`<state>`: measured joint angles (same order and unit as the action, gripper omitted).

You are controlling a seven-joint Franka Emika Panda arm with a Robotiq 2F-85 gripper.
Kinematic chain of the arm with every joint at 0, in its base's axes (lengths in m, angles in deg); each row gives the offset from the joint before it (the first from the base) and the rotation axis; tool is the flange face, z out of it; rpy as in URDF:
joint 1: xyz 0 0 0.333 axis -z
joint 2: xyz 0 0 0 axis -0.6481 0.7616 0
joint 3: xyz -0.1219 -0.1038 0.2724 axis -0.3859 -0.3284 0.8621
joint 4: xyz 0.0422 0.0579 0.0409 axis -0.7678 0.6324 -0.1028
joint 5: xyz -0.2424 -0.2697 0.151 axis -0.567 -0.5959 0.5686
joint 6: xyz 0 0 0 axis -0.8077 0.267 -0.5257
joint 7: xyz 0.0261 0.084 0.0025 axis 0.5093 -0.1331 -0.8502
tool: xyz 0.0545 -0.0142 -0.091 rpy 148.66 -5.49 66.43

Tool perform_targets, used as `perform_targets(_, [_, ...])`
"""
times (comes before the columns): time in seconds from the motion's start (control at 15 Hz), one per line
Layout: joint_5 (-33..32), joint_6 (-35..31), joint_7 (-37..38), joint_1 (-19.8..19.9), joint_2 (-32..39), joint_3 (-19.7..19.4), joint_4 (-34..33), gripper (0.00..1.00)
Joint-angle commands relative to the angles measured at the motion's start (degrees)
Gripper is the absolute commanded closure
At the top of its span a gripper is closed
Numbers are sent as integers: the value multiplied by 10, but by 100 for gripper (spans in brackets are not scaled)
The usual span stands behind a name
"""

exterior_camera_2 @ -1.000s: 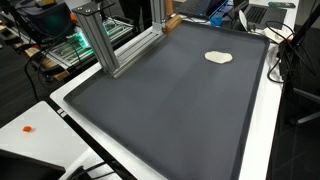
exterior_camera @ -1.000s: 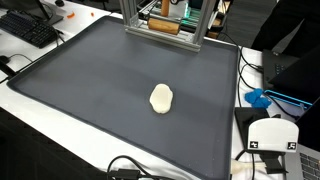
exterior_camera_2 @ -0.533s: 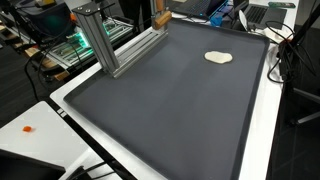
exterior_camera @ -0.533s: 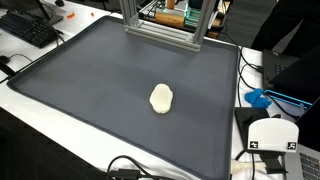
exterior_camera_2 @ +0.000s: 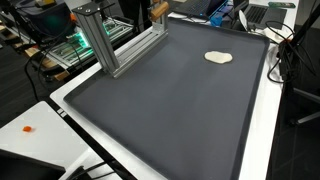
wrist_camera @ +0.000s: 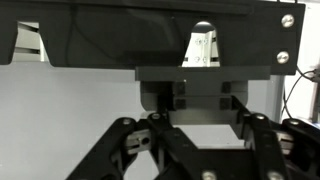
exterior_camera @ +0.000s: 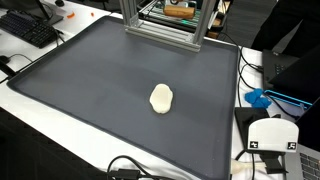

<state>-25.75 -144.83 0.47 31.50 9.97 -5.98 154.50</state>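
My gripper will next move the dark backlit thing toward the top of the wrist view, over the black bar, because the bar's open slot (wrist_camera: 202, 46) faces the thing.
A tan wooden-looking block (exterior_camera: 178, 10) (exterior_camera_2: 158, 10) hangs behind the aluminium frame (exterior_camera: 160, 30) at the far edge of the dark mat (exterior_camera: 90, 80). No arm shows in either exterior view. In the wrist view my gripper (wrist_camera: 192, 98) comes in from the bottom. Its jaws stand a little apart and are shut on a dark thing that fills the gap, which I take to be the holder the tan block hangs from. A cream lump (exterior_camera: 161, 97) (exterior_camera_2: 219, 57) lies alone on the mat, well away from the gripper.
The aluminium frame (exterior_camera_2: 110, 45) stands along one side of the mat (exterior_camera_2: 170, 110). A keyboard (exterior_camera: 30, 28) lies beyond one corner. A blue item (exterior_camera: 258, 98), a white device (exterior_camera: 272, 135) and cables (exterior_camera: 130, 168) lie off the mat's edges.
The tan block has risen and drifted back behind the frame in both exterior views. The cream lump has not moved.
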Motion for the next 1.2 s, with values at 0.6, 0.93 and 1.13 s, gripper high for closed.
perform_targets(0.6, [22,15,5,2,-56,26,58,65])
perform_targets(0.93, [20,9,5,0,-63,32,76,65])
perform_targets(1.13, [24,6,4,-1,-69,34,83,65])
